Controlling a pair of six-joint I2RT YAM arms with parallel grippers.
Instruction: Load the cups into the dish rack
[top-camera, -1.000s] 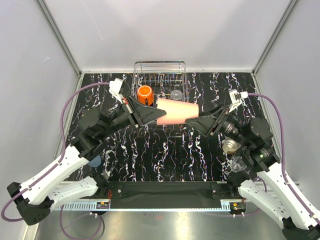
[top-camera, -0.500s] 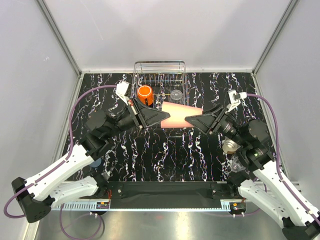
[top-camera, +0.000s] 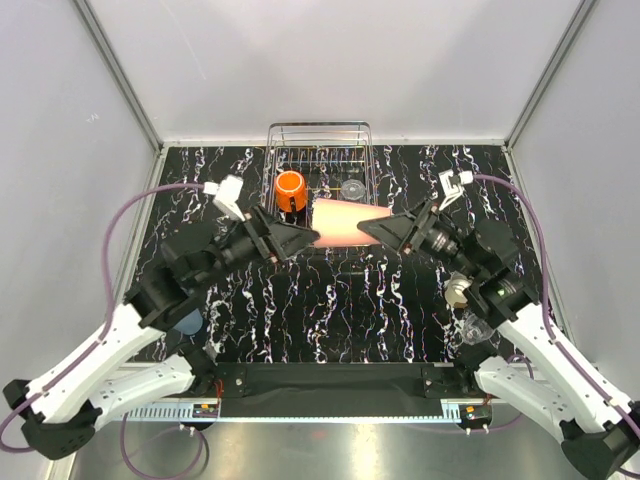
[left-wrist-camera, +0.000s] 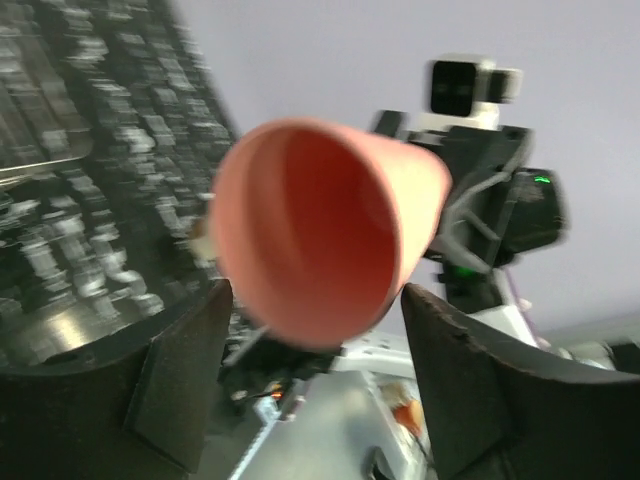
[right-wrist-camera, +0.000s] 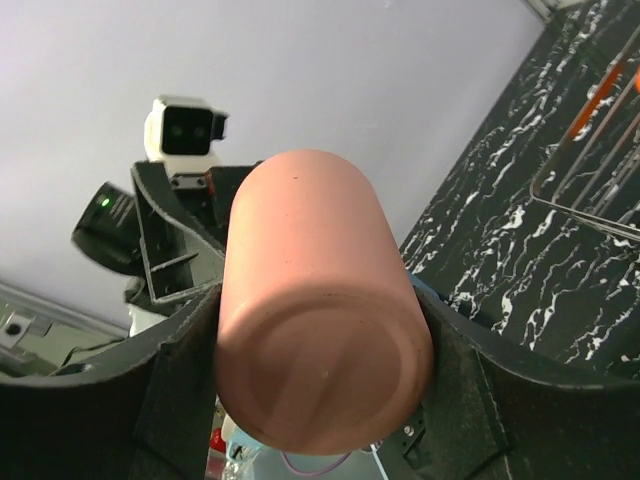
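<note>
My right gripper swings outward, turns fingers-down, lowers and releases the tumbler next. The free gap between mug and glass lies outward of my gripper and below it.
A salmon-pink tumbler (top-camera: 342, 221) hangs on its side just in front of the dish rack (top-camera: 319, 127). My right gripper (top-camera: 368, 229) is shut on its base end; in the right wrist view both fingers press the tumbler (right-wrist-camera: 322, 370). My left gripper (top-camera: 306, 238) stands open at the tumbler's mouth end. In the left wrist view the tumbler (left-wrist-camera: 320, 228) faces me mouth first, with gaps to both fingers (left-wrist-camera: 185, 375). An orange mug (top-camera: 290, 189) and a clear glass (top-camera: 352, 188) sit in the rack.
A beige metallic cup (top-camera: 459, 292) and a clear glass (top-camera: 476, 326) stand on the black marbled table under my right arm. A light blue cup (top-camera: 188, 322) shows partly under my left arm. Grey walls enclose the table.
My left gripper has opened off the tumbler and drawn back to the left. My right gripper has closed on the tumbler's base and carried it slightly left and toward the rack.
</note>
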